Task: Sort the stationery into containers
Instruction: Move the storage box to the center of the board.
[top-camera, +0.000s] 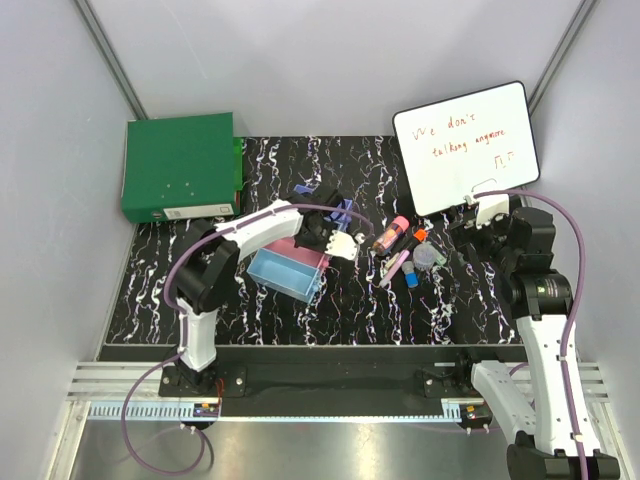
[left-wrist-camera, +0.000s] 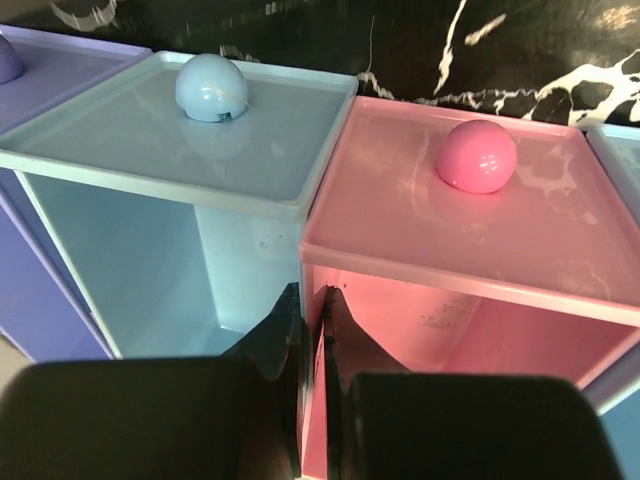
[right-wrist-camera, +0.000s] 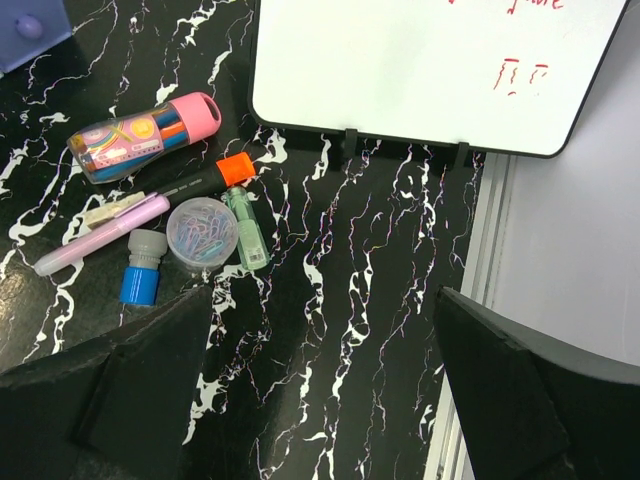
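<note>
The joined bins lie at an angle. Next, my left gripper turns and drags them by the pink bin's side (top-camera: 304, 244) (left-wrist-camera: 314, 298) outward over the table, then opens.
The containers, a joined row of translucent bins, lie left of centre: two light blue bins (top-camera: 288, 273), a pink one (top-camera: 300, 246) and a purple one (top-camera: 342, 211). My left gripper (top-camera: 335, 243) (left-wrist-camera: 312, 300) is shut on the shared wall between a light blue bin (left-wrist-camera: 190, 130) and the pink bin (left-wrist-camera: 470, 230); their knobbed panels are their fronts. The stationery lies in a cluster: pink-capped tube (right-wrist-camera: 145, 135), orange marker (right-wrist-camera: 215, 175), pink marker (right-wrist-camera: 100, 235), green stick (right-wrist-camera: 245, 228), blue piece (right-wrist-camera: 140, 275), round disc (right-wrist-camera: 202, 233). My right gripper (right-wrist-camera: 322, 292) (top-camera: 468, 228) is open and empty, above the mat to their right.
The white board (top-camera: 465, 145) (right-wrist-camera: 430, 70) with red handwriting stands at the back right, close to my right gripper. A large green box (top-camera: 180, 165) lies at the back left. The black marbled mat (top-camera: 350, 310) ends at a metal rail in front.
</note>
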